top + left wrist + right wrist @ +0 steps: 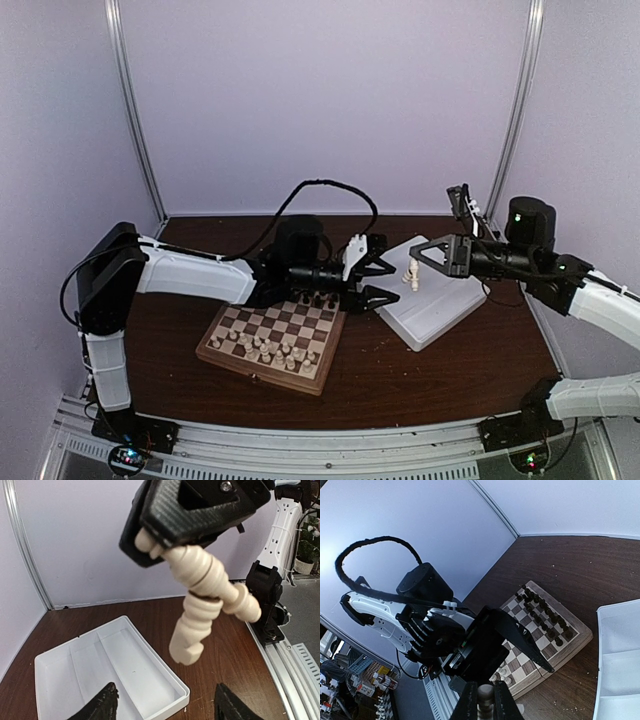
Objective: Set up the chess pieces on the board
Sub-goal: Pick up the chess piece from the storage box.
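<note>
The tray's near section [426,323] [621,709] is open below the gripper, so once the left gripper has taken one cream chess piece, the right gripper should lower over it, tilt its fingers down and release the other one.
The board [231,352] lies in front of the left arm. Dark figures stand along its far edge and several cream chess pieces [268,349] on its near rows. My right gripper [413,263] is shut on two cream chess pieces [197,615] that hang crossed above the table, just right of the board. My left gripper [398,277] reaches out level towards them, open, with nothing between its fingertips [102,702]. In the right wrist view a piece's rounded end [485,696] shows between the right gripper's fingers [470,702].
A white plastic tray [440,305] with shallow compartments lies right of the board, under and beyond both grippers. The left arm's black cable [330,190] loops above the board. Purple walls enclose the back and sides.
</note>
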